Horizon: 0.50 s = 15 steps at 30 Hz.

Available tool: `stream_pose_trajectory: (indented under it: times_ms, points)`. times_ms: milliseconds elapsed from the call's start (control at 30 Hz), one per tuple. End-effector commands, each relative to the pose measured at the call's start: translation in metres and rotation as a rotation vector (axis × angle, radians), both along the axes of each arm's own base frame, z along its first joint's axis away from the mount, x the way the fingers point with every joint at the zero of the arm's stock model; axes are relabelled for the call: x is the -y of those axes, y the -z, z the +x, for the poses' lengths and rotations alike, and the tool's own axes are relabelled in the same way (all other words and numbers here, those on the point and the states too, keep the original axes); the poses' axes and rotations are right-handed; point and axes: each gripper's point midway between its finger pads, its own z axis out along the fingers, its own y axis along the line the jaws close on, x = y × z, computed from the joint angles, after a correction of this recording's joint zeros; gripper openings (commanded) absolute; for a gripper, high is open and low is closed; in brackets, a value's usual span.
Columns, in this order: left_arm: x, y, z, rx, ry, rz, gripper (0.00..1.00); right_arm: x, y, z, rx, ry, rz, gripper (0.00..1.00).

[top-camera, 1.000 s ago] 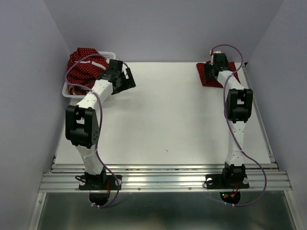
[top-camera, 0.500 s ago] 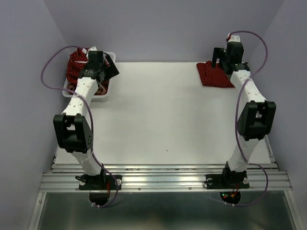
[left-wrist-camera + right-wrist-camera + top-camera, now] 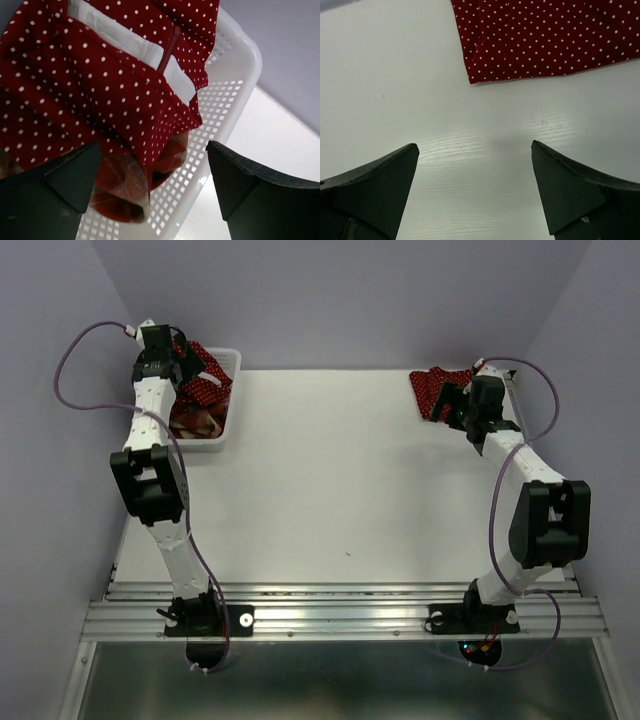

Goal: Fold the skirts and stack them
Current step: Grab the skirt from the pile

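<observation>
The robot's left gripper has to go down into the basket (image 3: 240,75) first, to get the polka-dot skirt's fold next to the skirt's white strip.
A dark red polka-dot skirt (image 3: 100,90) lies bunched in the white mesh basket (image 3: 240,75), on top of a red-and-cream plaid skirt (image 3: 120,185). My left gripper (image 3: 152,145) hangs open just above them, with nothing between its fingers. In the top view it is at the basket's far left (image 3: 188,365). Another polka-dot skirt (image 3: 550,40) lies folded flat at the table's far right corner (image 3: 428,390). My right gripper (image 3: 475,147) is open over bare table just short of that skirt's corner and holds nothing; the top view shows it (image 3: 448,402) at the skirt's right side.
The basket (image 3: 222,415) stands at the table's far left corner against the left wall. Purple cables loop from both wrists. Walls close in the left, back and right sides. A metal rail (image 3: 340,615) runs along the near edge by the arm bases.
My left arm swung from the table beside the basket to over its far left. My right arm moved off the folded skirt to its right side. Both grippers stayed open.
</observation>
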Motion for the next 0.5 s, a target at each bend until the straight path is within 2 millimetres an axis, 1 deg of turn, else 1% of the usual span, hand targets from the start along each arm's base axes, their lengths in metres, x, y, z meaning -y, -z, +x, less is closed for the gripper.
stream_pose_trajectory:
  times_ms: [0,67,100,133,167,200,300,333,367,400,433,467]
  points:
    - [-0.012,0.001,0.018,-0.016,-0.008,0.014,0.99,-0.005,-0.031,0.011,0.102,-0.011,0.011,1.00]
    - [-0.019,0.007,0.020,-0.028,-0.032,0.034,0.99,-0.002,-0.030,0.008,0.098,-0.004,-0.009,1.00]
    - [-0.021,0.016,0.023,-0.042,-0.042,0.038,0.99,0.000,-0.029,0.008,0.094,0.000,-0.016,1.00]
    - [-0.022,0.020,0.025,-0.045,-0.042,0.037,0.99,0.000,-0.026,0.008,0.088,0.001,-0.019,1.00]
    - [-0.021,0.021,0.028,-0.041,-0.041,0.033,0.99,0.000,-0.024,0.007,0.080,-0.001,-0.023,1.00]
    - [-0.023,0.030,0.031,-0.054,-0.041,0.031,0.99,0.000,-0.024,0.007,0.075,-0.003,-0.024,1.00]
    - [-0.025,0.036,0.040,-0.058,-0.045,0.033,0.89,0.001,-0.019,0.004,0.049,-0.009,-0.035,1.00]
    - [-0.024,0.031,0.043,-0.046,-0.043,0.035,0.72,0.003,-0.018,0.004,0.045,0.001,-0.043,1.00]
    - [-0.026,0.034,0.045,-0.051,-0.042,0.037,0.57,0.004,-0.020,0.003,0.046,0.002,-0.050,1.00]
    - [-0.024,0.032,0.044,-0.054,-0.039,0.036,0.38,0.005,-0.020,0.001,0.043,0.005,-0.054,1.00]
    - [-0.023,0.024,0.044,-0.038,-0.036,0.032,0.00,0.005,-0.022,-0.001,0.046,0.006,-0.056,1.00]
    - [-0.023,0.016,0.043,-0.022,-0.034,0.033,0.00,0.004,-0.023,-0.002,0.048,0.001,-0.053,1.00]
